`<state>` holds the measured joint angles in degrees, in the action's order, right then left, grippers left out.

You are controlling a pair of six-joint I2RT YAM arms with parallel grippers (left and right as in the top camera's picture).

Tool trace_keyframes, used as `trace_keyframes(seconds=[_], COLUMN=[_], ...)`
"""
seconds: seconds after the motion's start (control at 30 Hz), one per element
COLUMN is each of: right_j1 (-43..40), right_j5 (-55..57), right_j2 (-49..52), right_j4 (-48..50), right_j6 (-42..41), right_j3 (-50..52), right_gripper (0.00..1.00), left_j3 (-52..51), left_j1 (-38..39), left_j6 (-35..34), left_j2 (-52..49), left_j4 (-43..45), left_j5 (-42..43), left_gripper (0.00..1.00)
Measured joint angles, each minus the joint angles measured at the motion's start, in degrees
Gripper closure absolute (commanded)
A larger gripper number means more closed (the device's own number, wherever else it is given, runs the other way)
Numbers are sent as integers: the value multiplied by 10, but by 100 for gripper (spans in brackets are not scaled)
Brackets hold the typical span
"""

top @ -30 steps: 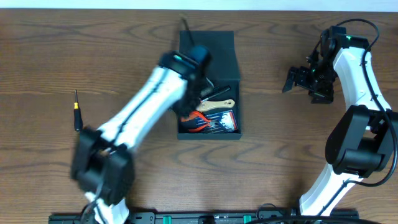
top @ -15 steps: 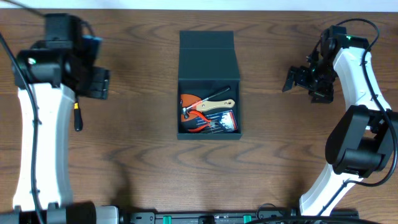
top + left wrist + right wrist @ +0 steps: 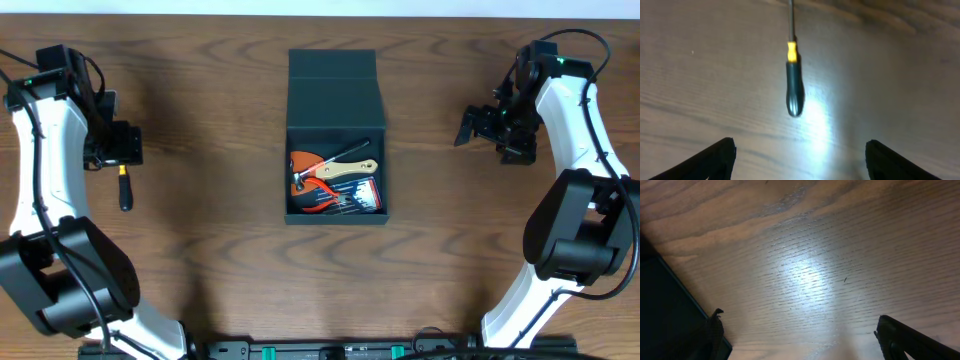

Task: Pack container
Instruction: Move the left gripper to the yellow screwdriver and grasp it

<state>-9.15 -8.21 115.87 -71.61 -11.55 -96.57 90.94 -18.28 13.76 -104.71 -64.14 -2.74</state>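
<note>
I will next lower my open left gripper onto the black handle just by the yellow collar (image 3: 794, 85), as the screwdriver lies loose on the tabletop below it.
The dark teal container (image 3: 333, 90) stands mid-table with its flap lid open toward the far side. Inside lie orange pliers (image 3: 312, 192), a hammer with a red and black handle and a packet of bits (image 3: 358, 195). Far to its left, my left gripper (image 3: 116, 145) hangs open and empty above the table. A black screwdriver with a yellow collar (image 3: 794, 85) lies loose on the wood ahead of my left gripper (image 3: 799, 160); it also shows from above, the screwdriver (image 3: 125, 185) just below that gripper. My right gripper (image 3: 487, 127) is open and empty to the right of the container; in the wrist view my right gripper (image 3: 805, 340) has bare wood between its fingers.
The container's dark wall (image 3: 665, 305) fills the left edge of the right wrist view, close to that finger. Brown wooden table (image 3: 220, 270) lies all around. Both arm bases stand at the near edge.
My left arm swung from over the container out to the table's left side and its jaws opened. The right arm has not moved.
</note>
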Motion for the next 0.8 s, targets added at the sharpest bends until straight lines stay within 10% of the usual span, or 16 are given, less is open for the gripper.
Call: trace_keyframes(seconds=[0.47, 0.8], right_j1=[0, 0], right_j5=[16, 40], right_j2=[0, 0], right_j4=[10, 10], right_j6=[0, 0], right_j3=[0, 0], right_gripper=[1, 1], left_j3=[0, 0], left_j1=[-29, -29], left_j6=[14, 15], left_j2=[-156, -184], left_j4=[26, 29], left_j5=[5, 7], left_gripper=[51, 52])
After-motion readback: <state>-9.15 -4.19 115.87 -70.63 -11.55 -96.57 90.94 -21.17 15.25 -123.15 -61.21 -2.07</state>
